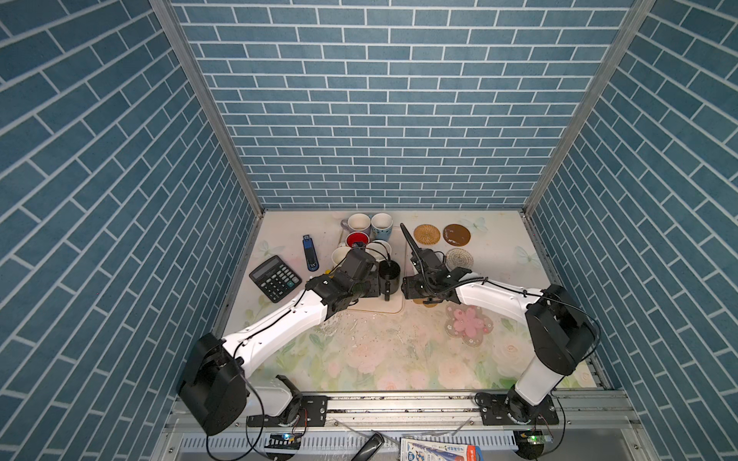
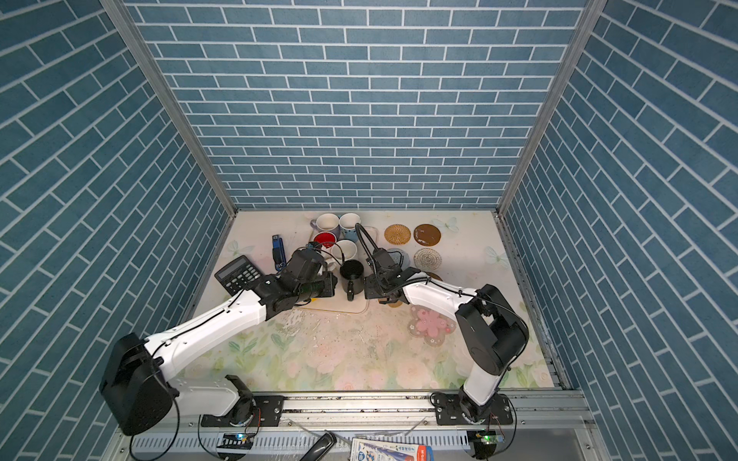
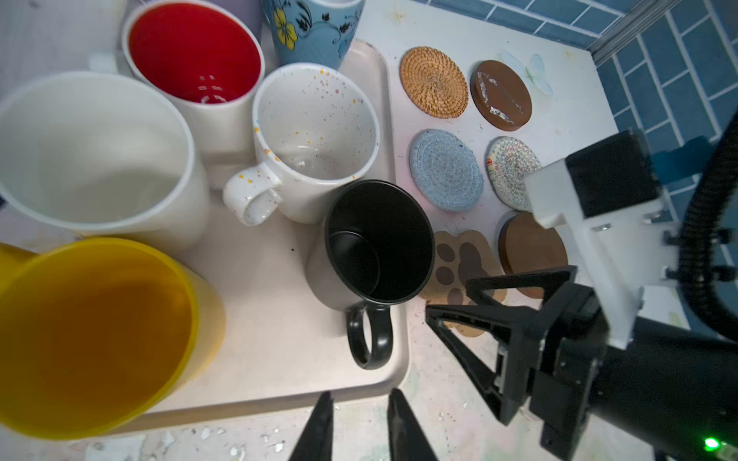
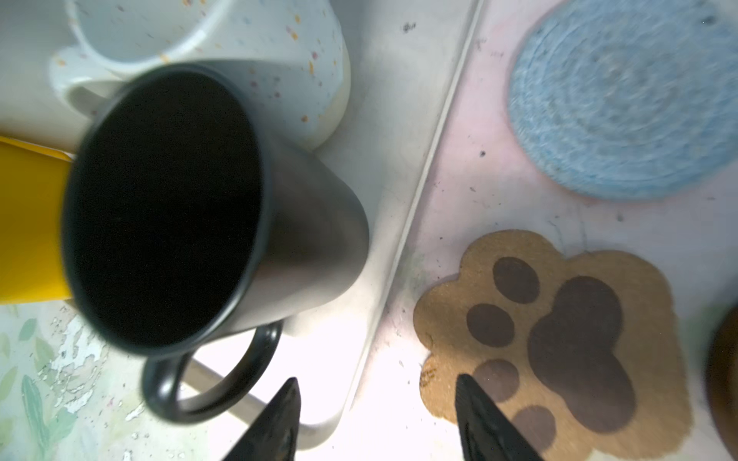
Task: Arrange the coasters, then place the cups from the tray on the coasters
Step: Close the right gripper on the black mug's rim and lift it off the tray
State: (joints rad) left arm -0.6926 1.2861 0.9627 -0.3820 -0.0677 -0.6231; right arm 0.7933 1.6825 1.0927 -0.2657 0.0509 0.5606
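Observation:
I will next move my right gripper from beside the black cup across the tray's edge onto the cup's handle [image 1: 387, 291] [image 4: 246, 376], because the handle sticks out clear of the other cups.
The beige tray [image 3: 279, 359] holds several cups: yellow [image 3: 92, 339], plain white [image 3: 88, 147], red-inside [image 3: 195, 52], speckled white [image 3: 315, 131], light blue [image 3: 315, 28] and black [image 3: 379, 239]. The black cup stands upright at the tray's near right corner, handle toward the arms. Six coasters lie in pairs to the tray's right, among them the brown paw [image 4: 559, 339] and pale blue knit [image 4: 623, 103]. A pink flower coaster [image 1: 469, 323] lies nearer. My left gripper [image 3: 359, 399] is open just off the tray's edge, empty. My right gripper [image 4: 377, 381] is open beside the black cup's handle, empty.
A black calculator [image 1: 275, 278] and a blue stapler-like object [image 1: 310, 253] lie left of the tray. Blue brick walls close in the back and both sides. The two grippers face each other with the black cup [image 1: 389, 273] between them.

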